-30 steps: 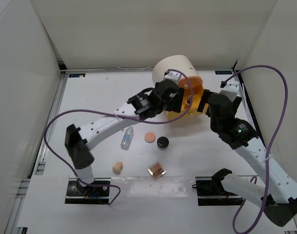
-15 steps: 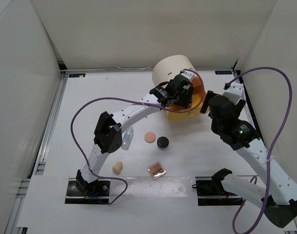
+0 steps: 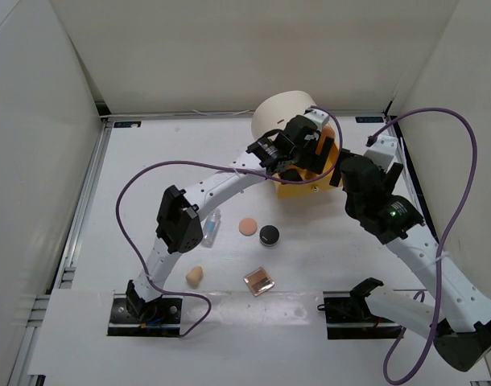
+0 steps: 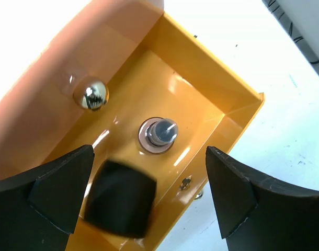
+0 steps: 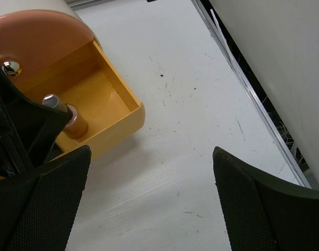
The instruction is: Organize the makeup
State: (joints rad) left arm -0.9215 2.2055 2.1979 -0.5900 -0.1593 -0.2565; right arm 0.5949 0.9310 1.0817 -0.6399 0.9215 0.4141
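The round black compact (image 3: 269, 235) is still outside the drawer, so the robot's right gripper needs to move back, to the left in the top view, and down around it.
My left gripper (image 3: 308, 149) hangs open over the pulled-out orange drawer (image 3: 303, 186) of the cream cylinder box (image 3: 282, 112). In the left wrist view my gripper (image 4: 149, 175) is empty. Below it in the drawer (image 4: 212, 83) stand a foundation bottle (image 4: 158, 132) with a silver cap and a blurred dark square compact (image 4: 120, 197). My right gripper (image 3: 340, 173) is open and empty beside the drawer's right end (image 5: 151, 157). On the table lie a clear little bottle (image 3: 209, 227), peach puff (image 3: 248, 227), round black compact (image 3: 269, 235), beige sponge (image 3: 195, 277) and a square mirrored compact (image 3: 260, 281).
A closed orange drawer front with a silver knob (image 4: 91, 95) sits above the open drawer. The right wall and a dark gap along the table edge (image 5: 253, 99) lie close to my right gripper. The right wrist view also shows the drawer (image 5: 97, 99) and the bottle (image 5: 65, 112).
My left arm swung right from beside the box to over the open drawer. My right arm shifted only slightly. The loose items on the table have not moved.
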